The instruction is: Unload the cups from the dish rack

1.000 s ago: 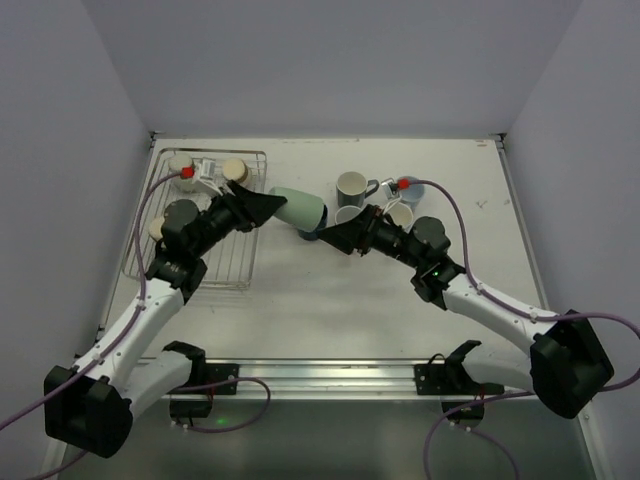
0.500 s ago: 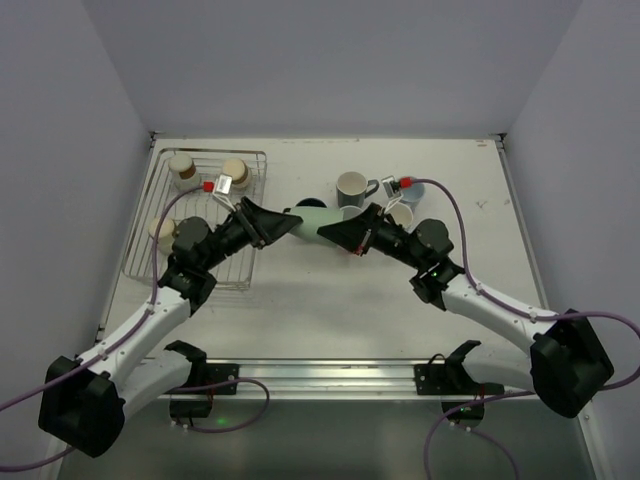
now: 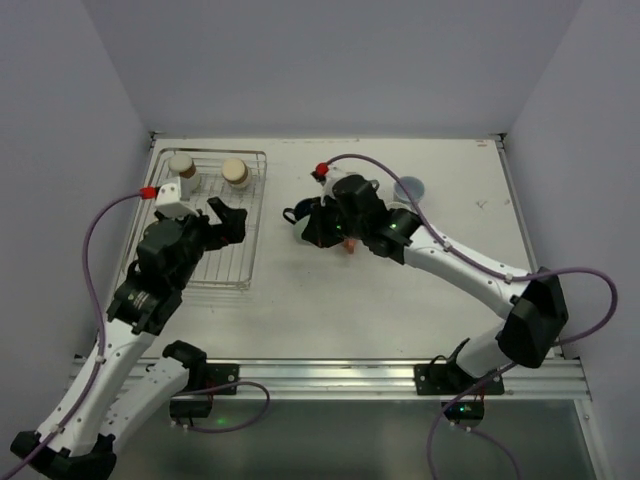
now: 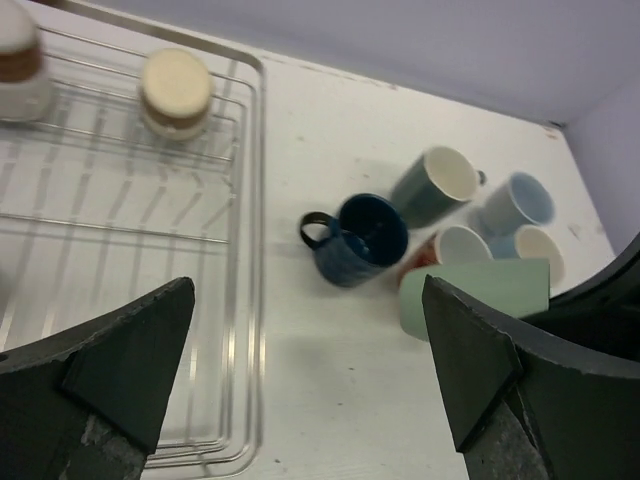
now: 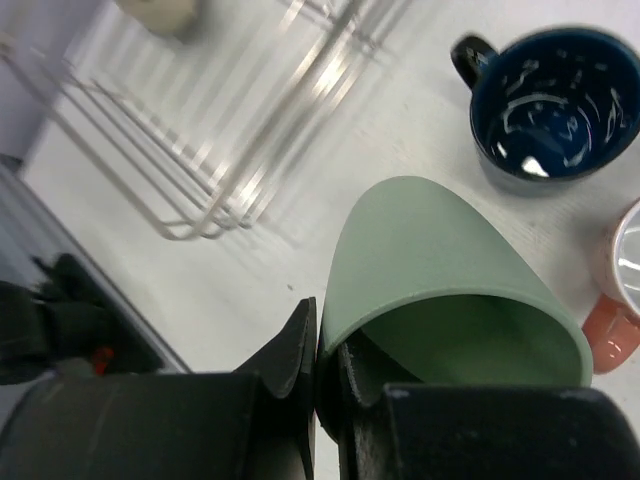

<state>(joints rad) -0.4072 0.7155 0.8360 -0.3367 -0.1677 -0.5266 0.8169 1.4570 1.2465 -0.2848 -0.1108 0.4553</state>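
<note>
I should next move my right gripper down and back to the bare tabletop by the mugs, and tip the tilted mint green cup upright to release it.
The mint green cup (image 5: 440, 255) lies tilted just above the table, and my right gripper (image 5: 330, 350) is shut on its rim, one finger inside and one outside. In the top view that gripper (image 3: 312, 228) hides most of this cup. Next to it stand a navy mug (image 5: 550, 100) and a salmon-pink mug (image 5: 625, 270). My left gripper (image 4: 305, 370) is open and empty, hovering by the right edge of the dish rack (image 3: 225, 265). Two beige-and-brown cups (image 3: 181, 165) (image 3: 235, 172) stand upside down at the rack's far end.
Right of the rack, the left wrist view shows a grey-green mug (image 4: 435, 185), a light blue cup (image 4: 520, 200) and a beige cup (image 4: 540, 250) clustered behind the navy mug (image 4: 360, 240). The right arm's wrist hangs over this cluster.
My left gripper opened, let go of the mint green cup and drew back toward the rack. My right gripper closed on the cup's rim and turned, now holding it alone.
</note>
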